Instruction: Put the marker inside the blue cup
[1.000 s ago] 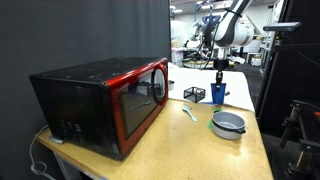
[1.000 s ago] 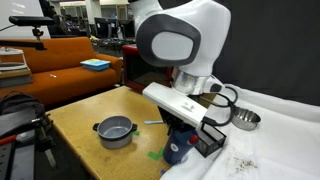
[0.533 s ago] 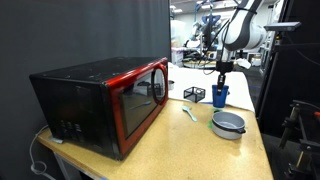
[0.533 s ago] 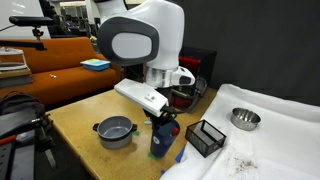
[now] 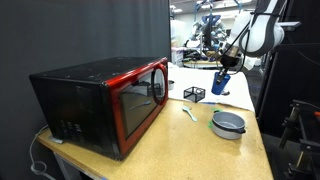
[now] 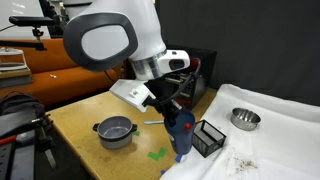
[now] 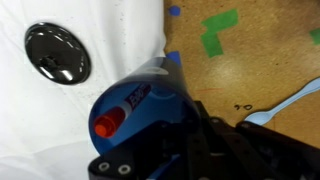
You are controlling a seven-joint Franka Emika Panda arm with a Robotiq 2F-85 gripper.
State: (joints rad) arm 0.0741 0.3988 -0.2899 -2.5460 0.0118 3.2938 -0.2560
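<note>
The marker is already inside the cup. My gripper should next move past the wire-mesh basket (image 6: 207,138) and down over the bare white cloth (image 6: 247,168) beside it to let go of the cup's rim.
The blue cup (image 5: 220,82) hangs tilted in the air above the table, by the black wire-mesh basket (image 5: 195,94). My gripper (image 5: 228,60) is shut on the cup's rim. In an exterior view the cup (image 6: 180,135) leans below the gripper (image 6: 170,107), next to the basket (image 6: 207,138). The wrist view looks down into the cup (image 7: 140,105). The marker (image 7: 106,125) lies inside it, its red-orange end showing, and my gripper (image 7: 190,135) grips the rim close by. The fingertips are dark and hard to make out.
A red-and-black microwave (image 5: 100,100) fills one end of the table. A grey bowl (image 5: 228,123) and a light blue spoon lie on the wood. A shiny metal bowl (image 6: 245,118) sits on white cloth. Green tape (image 7: 220,30) marks the tabletop.
The arm has swung and risen with the blue cup in its grip; the cup has left the table and now tilts in the air.
</note>
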